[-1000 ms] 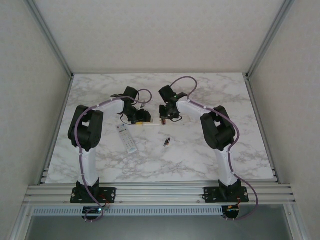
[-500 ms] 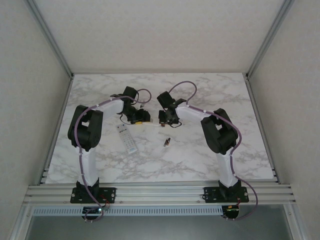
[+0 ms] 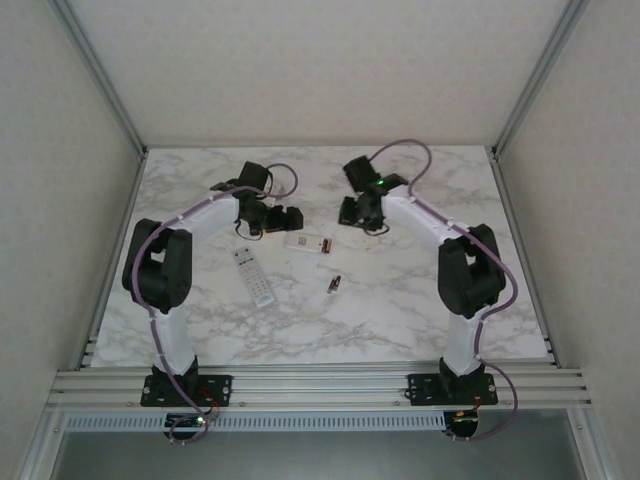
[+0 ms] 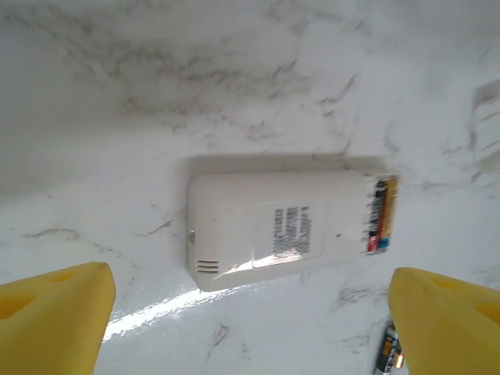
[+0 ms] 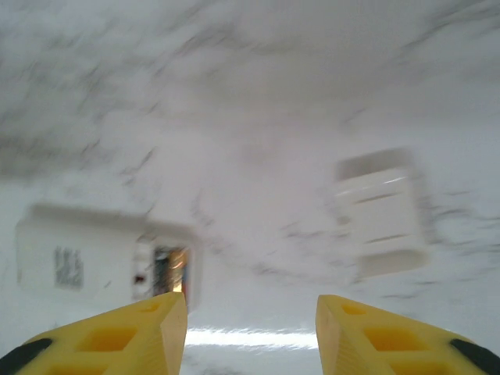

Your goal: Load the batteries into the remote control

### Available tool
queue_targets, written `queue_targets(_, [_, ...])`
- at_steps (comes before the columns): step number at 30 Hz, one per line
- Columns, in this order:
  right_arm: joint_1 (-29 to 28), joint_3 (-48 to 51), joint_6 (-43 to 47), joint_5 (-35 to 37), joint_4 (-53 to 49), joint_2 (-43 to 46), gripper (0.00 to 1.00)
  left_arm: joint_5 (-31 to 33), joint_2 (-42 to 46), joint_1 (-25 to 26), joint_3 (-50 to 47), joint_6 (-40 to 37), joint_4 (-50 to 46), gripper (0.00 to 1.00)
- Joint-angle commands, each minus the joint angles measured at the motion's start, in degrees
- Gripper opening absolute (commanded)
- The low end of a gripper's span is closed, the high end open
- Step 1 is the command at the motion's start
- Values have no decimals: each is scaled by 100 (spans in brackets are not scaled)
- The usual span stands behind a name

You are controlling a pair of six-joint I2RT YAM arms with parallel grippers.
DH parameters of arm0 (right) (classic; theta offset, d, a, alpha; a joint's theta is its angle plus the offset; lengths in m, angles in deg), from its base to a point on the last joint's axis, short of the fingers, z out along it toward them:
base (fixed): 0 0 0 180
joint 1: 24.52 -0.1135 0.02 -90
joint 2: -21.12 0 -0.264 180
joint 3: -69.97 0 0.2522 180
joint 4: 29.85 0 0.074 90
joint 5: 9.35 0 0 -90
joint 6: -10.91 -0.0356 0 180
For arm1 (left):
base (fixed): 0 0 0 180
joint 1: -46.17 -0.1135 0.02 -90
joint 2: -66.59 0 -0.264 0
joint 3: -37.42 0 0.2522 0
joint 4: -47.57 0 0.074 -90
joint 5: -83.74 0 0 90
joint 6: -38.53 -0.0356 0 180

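My right gripper will next move down, away from the small remote, onto the battery cover's farther edge [image 5: 416, 212], because the cover is below, on the side opposite that remote.
A small white remote [image 3: 310, 243] lies back-up on the marble table, its battery bay open at the right end. Batteries [image 4: 383, 215] with orange and dark ends sit in that bay, which is also blurred in the right wrist view [image 5: 166, 269]. Two loose batteries [image 3: 335, 284] lie nearer the front, also at the lower edge of the left wrist view [image 4: 388, 351]. The white battery cover [image 5: 383, 223] lies apart on the table. My left gripper [image 3: 285, 218] [image 4: 250, 328] is open and empty behind-left of the remote [image 4: 281, 230]. My right gripper [image 3: 352, 212] [image 5: 250, 336] is open and empty behind-right.
A longer white remote [image 3: 253, 276] with buttons up lies front-left of the small one. Metal rails border the table on the left, right and near sides.
Both grippers have drawn back from the small remote, left toward the back left, right toward the back right. The remote now lies free on the table.
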Motion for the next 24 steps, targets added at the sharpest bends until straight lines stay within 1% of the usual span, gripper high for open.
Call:
queue_targets(1, [557,-117,-27,-103,-778,-132,49,268,400,-45,-42,-33,210,91])
queue_targets(4, [861,-154,201,-252,-750,-303,49,203,497,-39,-57,-20,327,92])
queue_targets(6, [956,-284,452,-419,-764,-511,48,124,502,-41,-49,-9,396,92])
queue_targets(9, [968,-455,759,-727,-728,-845,40,6,447,-42,9,-3,377,92])
queue_targets(12, [971,-428,823,-997,-573,-1042,35,-22,466,-46,-12,-6,376,92])
queue_targets(15, [967,-324,813,-868,-462,-1135,30,-40,484,-45,-30,-9,369,92])
queue_targets(19, [954,-243,876,-932,-434,-1281,24,-57,501,-46,-46,6,385,92])
queue_targets(22, [911,-136,947,-706,-442,-1340,19,-103,499,-46,-49,23,394,93])
queue_targets(24, [875,-70,1005,-497,-431,-1337,17,-128,515,-43,-57,47,418,93])
